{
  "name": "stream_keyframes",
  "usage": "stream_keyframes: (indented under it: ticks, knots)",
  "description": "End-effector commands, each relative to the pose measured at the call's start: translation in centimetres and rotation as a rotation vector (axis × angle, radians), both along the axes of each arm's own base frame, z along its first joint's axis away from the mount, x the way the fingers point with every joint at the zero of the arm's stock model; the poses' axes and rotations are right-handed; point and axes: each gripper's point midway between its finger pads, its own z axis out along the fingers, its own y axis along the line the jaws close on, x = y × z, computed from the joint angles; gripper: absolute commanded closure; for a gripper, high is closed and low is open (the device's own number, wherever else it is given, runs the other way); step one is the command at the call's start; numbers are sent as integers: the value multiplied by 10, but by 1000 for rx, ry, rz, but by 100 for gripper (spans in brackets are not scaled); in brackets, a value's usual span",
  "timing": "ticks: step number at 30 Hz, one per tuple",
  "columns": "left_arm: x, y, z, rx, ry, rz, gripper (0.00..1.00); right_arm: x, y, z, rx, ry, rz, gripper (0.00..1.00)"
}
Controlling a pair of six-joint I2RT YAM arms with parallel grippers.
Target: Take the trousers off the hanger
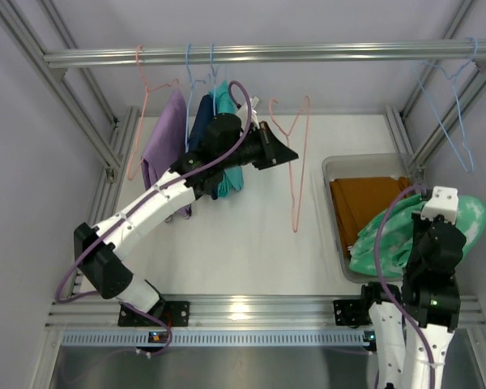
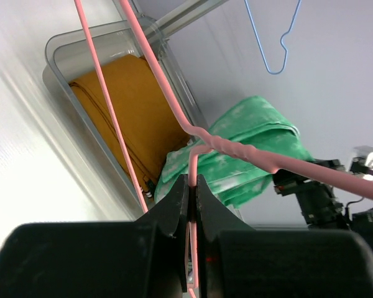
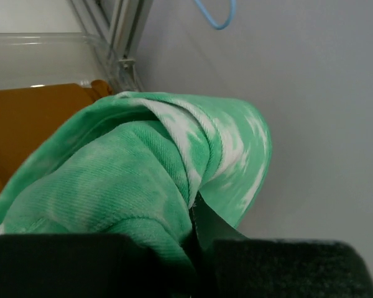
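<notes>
My right gripper moves outward and down over the rust-orange trousers point(image 1: 368, 203) next, then opens, since the mint-green trousers still overhang the clear bin's side.
My left gripper point(image 1: 290, 154) is shut on the wire of a bare pink hanger point(image 1: 296, 162), held above the table's middle; the wire runs between its jaws in the left wrist view point(image 2: 193, 186). My right gripper point(image 3: 196, 214) is shut on the mint-green trousers point(image 1: 405, 231), which drape over the right side of the clear bin point(image 1: 334, 166). The green cloth point(image 3: 130, 180) covers most of the right fingers. The rust-orange trousers point(image 1: 368, 203) lie folded in the bin and also show in the left wrist view point(image 2: 130, 105).
A lilac pair point(image 1: 164, 142) on a pink hanger and a teal pair point(image 1: 231, 174) on a blue hanger hang from the back rail point(image 1: 267, 54). An empty blue hanger point(image 1: 454, 105) hangs at the far right. Frame posts flank the table.
</notes>
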Motion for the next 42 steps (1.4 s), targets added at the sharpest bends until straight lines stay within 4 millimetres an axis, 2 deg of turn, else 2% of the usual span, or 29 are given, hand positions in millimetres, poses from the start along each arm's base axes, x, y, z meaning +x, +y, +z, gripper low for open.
stream_keyframes:
  ticks: [1,3,8,10,13,17,18,19,21,22,23,25,26,28,29,30,31,32,33,34,36,37,38,40,41,42]
  knots:
    - [-4,7,43,-82,-80,1,100,17,11,39,8,-218,74,100]
    - [-3,7,42,-79,-77,2,100,33,19,35,28,-228,134,100]
    - [1,8,40,-77,-73,8,100,79,6,9,130,-157,76,100]
    - [2,9,39,-76,-71,10,100,95,9,-4,176,-118,89,100]
    - [5,8,35,-71,-62,7,100,122,30,-18,268,-111,185,100]
    - [4,9,33,-68,-63,-1,100,149,45,-43,329,-49,209,100]
    - [5,9,31,-65,-62,0,100,156,48,-43,333,-63,220,100]
    - [5,9,30,-63,-63,-3,100,164,52,-53,350,-38,229,93]
    - [4,9,30,-64,-65,-8,100,176,66,-60,371,-16,282,84]
    - [3,8,30,-64,-66,-13,100,181,70,-70,387,19,291,74]
    - [2,8,30,-63,-68,-18,100,185,77,-71,399,30,326,63]
    - [2,8,29,-58,-71,-20,100,188,81,-77,409,59,338,50]
    - [1,9,30,-57,-79,-26,100,189,84,-75,415,63,352,39]
    - [0,8,28,-52,-81,-30,100,181,85,-77,421,106,354,29]
    - [-1,9,27,-49,-83,-35,100,178,88,-66,421,101,373,24]
    - [-3,9,29,-48,-92,-41,100,165,90,-62,416,127,387,16]
    - [-3,9,27,-45,-94,-45,100,163,93,-48,404,91,416,16]
    - [-5,9,27,-40,-101,-49,100,151,100,-40,409,99,454,8]
    - [-5,10,27,-37,-101,-43,100,143,106,-31,411,86,495,5]
    - [-5,10,26,-32,-101,-41,100,126,112,-8,387,23,545,1]
    - [-7,11,23,-9,-108,-30,100,99,138,16,395,-15,702,0]
    - [-5,12,23,3,-111,-1,100,78,149,37,356,-77,785,0]
    - [-8,10,15,36,-102,4,100,60,174,54,360,-109,940,1]
    - [0,12,14,84,-111,86,100,37,195,66,395,-123,1059,3]
    - [-7,8,8,119,-105,88,100,26,208,73,431,-114,1136,6]
    - [-6,7,7,139,-103,115,100,23,213,74,460,-100,1160,10]
